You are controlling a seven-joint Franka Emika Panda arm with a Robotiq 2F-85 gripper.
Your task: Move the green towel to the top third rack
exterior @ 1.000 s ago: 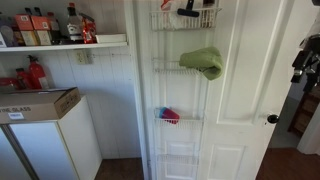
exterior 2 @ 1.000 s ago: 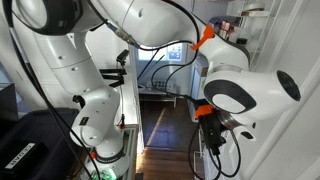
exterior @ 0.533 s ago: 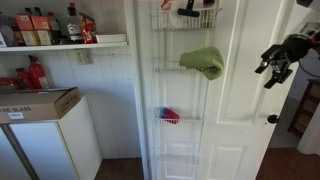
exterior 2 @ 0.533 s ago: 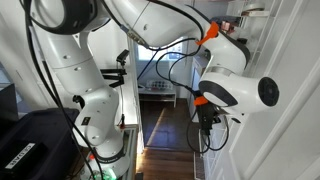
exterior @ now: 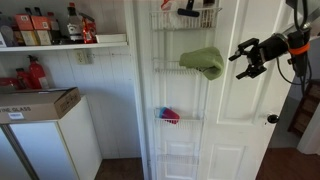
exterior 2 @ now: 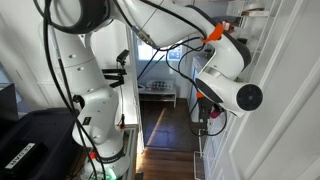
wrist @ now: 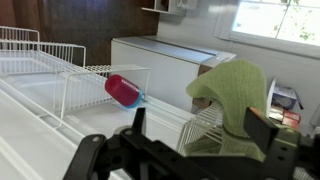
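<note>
My gripper should turn to the right in the wrist view and advance onto the towel's near end [exterior: 217,69] [wrist: 238,118], since it hangs beyond my fingers on that side.
The green towel [exterior: 203,62] hangs bunched in a wire rack [exterior: 170,69] on the white door, below the top rack [exterior: 172,20]. A lower rack [exterior: 190,119] holds a red and blue object [exterior: 168,115]. My gripper [exterior: 243,60] is open and empty in the air, right of the towel and apart from it. In the wrist view the towel [wrist: 235,95] fills the upper right, just beyond my spread fingers [wrist: 200,128]. The red and blue object [wrist: 123,90] lies in a rack to the left. In an exterior view only my arm's wrist [exterior 2: 237,92] shows.
The top rack holds a dark object [exterior: 188,10]. The door knob [exterior: 272,118] is at the lower right. A wall shelf [exterior: 62,44] with bottles, a cardboard box [exterior: 40,103] and a white cabinet [exterior: 50,145] stand to the left.
My arm has swung in from the right edge toward the door, and the gripper has come up level with the towel. The towel has not moved.
</note>
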